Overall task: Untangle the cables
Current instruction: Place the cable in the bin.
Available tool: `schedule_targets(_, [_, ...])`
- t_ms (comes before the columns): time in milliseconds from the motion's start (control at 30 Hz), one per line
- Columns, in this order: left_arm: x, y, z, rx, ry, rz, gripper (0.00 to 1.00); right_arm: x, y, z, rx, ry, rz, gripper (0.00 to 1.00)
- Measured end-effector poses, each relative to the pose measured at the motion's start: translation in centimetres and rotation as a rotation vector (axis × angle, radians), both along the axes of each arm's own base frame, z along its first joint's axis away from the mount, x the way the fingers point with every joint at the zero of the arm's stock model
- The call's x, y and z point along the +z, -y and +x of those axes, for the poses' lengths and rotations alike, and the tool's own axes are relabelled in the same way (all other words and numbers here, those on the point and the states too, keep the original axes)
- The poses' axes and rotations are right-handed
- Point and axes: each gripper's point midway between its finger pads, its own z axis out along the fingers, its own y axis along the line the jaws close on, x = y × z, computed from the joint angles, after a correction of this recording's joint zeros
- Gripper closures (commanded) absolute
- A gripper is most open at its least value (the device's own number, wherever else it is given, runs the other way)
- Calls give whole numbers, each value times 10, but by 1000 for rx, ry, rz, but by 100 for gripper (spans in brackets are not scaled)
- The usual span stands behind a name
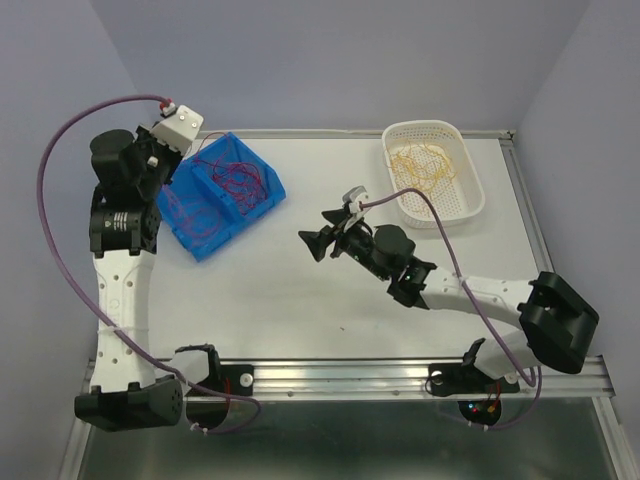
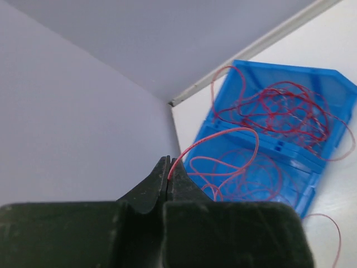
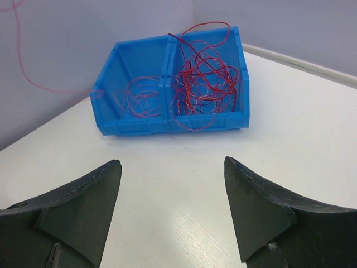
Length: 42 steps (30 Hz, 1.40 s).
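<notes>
My left gripper holds the end of the red cable. It will go down into the bin's section with looser loops and let go of the end there, away from the dense tangle (image 1: 240, 175).
A blue two-compartment bin (image 1: 262, 205) holds red cables: a dense tangle (image 1: 240, 175) in one compartment and looser loops (image 1: 195, 212) in the other. Yellow cables (image 1: 425, 165) lie in a white basket (image 1: 470, 200) at the back right. My left gripper (image 2: 168, 170) is shut on the end of one red strand (image 2: 223, 134) that arcs back into the bin (image 2: 334, 89). In the top view the left gripper (image 1: 173, 162) is at the bin's back-left corner. My right gripper (image 3: 173, 164) is open and empty above the table, facing the bin (image 3: 134, 125); in the top view the right gripper (image 1: 320, 232) is to its right.
Walls stand close behind and left of the bin. A raised strand (image 3: 19, 50) runs up the left wall side in the right wrist view. Mauve arm cables loop beside both arms (image 1: 45, 200). A metal rail (image 1: 350, 375) runs along the table's near edge.
</notes>
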Motion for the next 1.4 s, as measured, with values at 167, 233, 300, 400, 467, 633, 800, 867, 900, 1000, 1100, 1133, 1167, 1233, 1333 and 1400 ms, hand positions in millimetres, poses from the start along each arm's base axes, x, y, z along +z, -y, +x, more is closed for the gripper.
schedule_targets(167, [39,-20,18,74,68,24,100,-1,11,-2,-26,1,4,21])
schedule_targets(233, [39,-28,29,92,62,29,100,0,14,-3,-35,5,5,21])
schedule_targets(300, [35,-33,38,102,49,29,100,4,16,-2,-42,11,10,21])
schedule_targets(400, [18,-42,58,107,7,23,100,8,21,-4,-51,22,18,21])
schedule_targets(467, [5,-46,71,107,-18,18,100,10,25,-5,-59,27,20,21])
schedule_targets(633, [-20,-50,106,78,-67,-6,100,7,31,-5,-77,26,18,21])
schedule_targets(800, [-62,-52,126,45,-123,-40,100,-3,43,-4,-117,13,4,19])
schedule_targets(867, [-95,-51,125,38,-178,-51,100,-3,49,-3,-132,14,7,19])
schedule_targets(900, [-115,-51,123,37,-217,-57,100,-1,52,-3,-139,17,12,18])
schedule_targets(1000, [-177,-52,118,36,-339,-72,100,4,58,-2,-157,25,25,18])
schedule_targets(1100, [-232,-53,110,31,-461,-82,100,6,61,-1,-165,27,31,18])
schedule_targets(1133, [-250,-53,108,30,-504,-85,100,6,61,0,-166,27,30,18])
schedule_targets(1167, [-258,-54,108,28,-523,-85,100,6,62,0,-167,27,30,18])
schedule_targets(1233, [-274,-54,110,23,-553,-88,100,6,62,1,-169,26,32,18])
schedule_targets(1333, [-297,-57,120,23,-604,-93,100,4,62,2,-170,19,31,18])
schedule_targets(1400, [-312,-63,136,27,-631,-100,100,1,61,2,-169,13,30,18])
